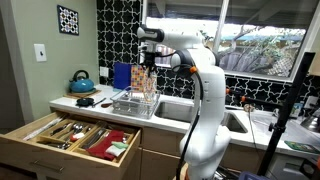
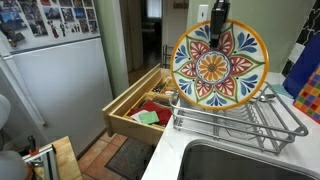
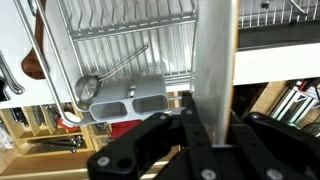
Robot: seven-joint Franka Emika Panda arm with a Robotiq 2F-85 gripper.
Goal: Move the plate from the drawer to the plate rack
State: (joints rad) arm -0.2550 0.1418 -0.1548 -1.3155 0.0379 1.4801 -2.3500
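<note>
The rack stands below the robot's gripper, so the gripper will go down to set the upright plate among the wires of the rack (image 2: 240, 122) and let go of the plate's top rim.
The plate (image 2: 218, 66), round with a floral pattern in cream, orange and red, hangs upright from my gripper (image 2: 216, 38), which is shut on its top rim. Its lower edge is at the wire plate rack (image 2: 240, 122) on the counter. In an exterior view the plate (image 1: 146, 79) shows edge-on above the rack (image 1: 134, 102) under my gripper (image 1: 148, 60). In the wrist view the plate (image 3: 215, 50) runs edge-on between my fingers (image 3: 212, 125), with the rack's wires (image 3: 120, 30) below. The light-wood drawer (image 1: 40, 145) stands open and holds cutlery and a red cloth; it also shows in an exterior view (image 2: 128, 105).
A steel sink (image 2: 240, 160) lies next to the rack. A blue kettle (image 1: 82, 82) stands on the counter at the wall. A white fridge (image 2: 50, 90) stands beyond the drawer. A blue board stands behind the rack.
</note>
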